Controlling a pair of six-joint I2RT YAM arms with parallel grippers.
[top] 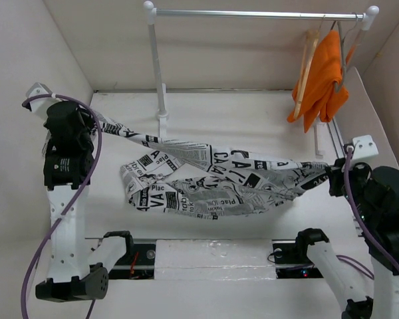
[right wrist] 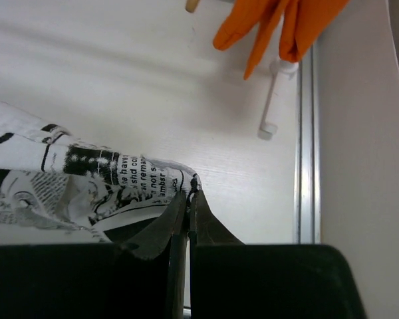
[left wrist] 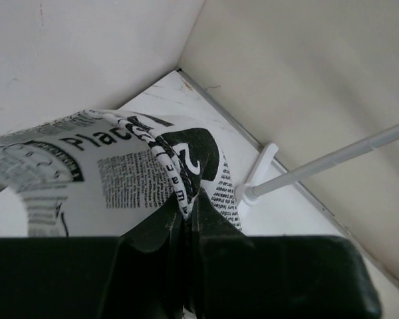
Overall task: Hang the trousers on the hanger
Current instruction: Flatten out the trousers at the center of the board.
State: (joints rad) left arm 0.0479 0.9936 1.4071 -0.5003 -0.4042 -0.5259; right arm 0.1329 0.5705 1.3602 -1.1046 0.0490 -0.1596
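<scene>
Next, my right gripper moves its trouser corner down and outward onto the bare tabletop before the orange garment (right wrist: 243,138) and releases it, because that patch is clear.
The newspaper-print trousers (top: 206,179) hang stretched between my two grippers and sag in the middle over the table. My left gripper (top: 93,123) is shut on one end of them at the left; the left wrist view shows the cloth (left wrist: 120,173) pinched between its jaws (left wrist: 186,206). My right gripper (top: 331,174) is shut on the other end at the right, with a corner of the trousers (right wrist: 86,179) in its jaws (right wrist: 189,196). The tan wooden hanger (top: 308,60) hangs edge-on from the rail at the far right, beside the orange garment; its tip shows in the right wrist view (right wrist: 192,5).
A white clothes rail (top: 253,13) spans the back on two posts (top: 158,66). An orange garment (top: 322,73) hangs on its own hanger at the rail's right end. White walls close in on the left, back and right. A metal strip (right wrist: 306,133) runs along the right wall.
</scene>
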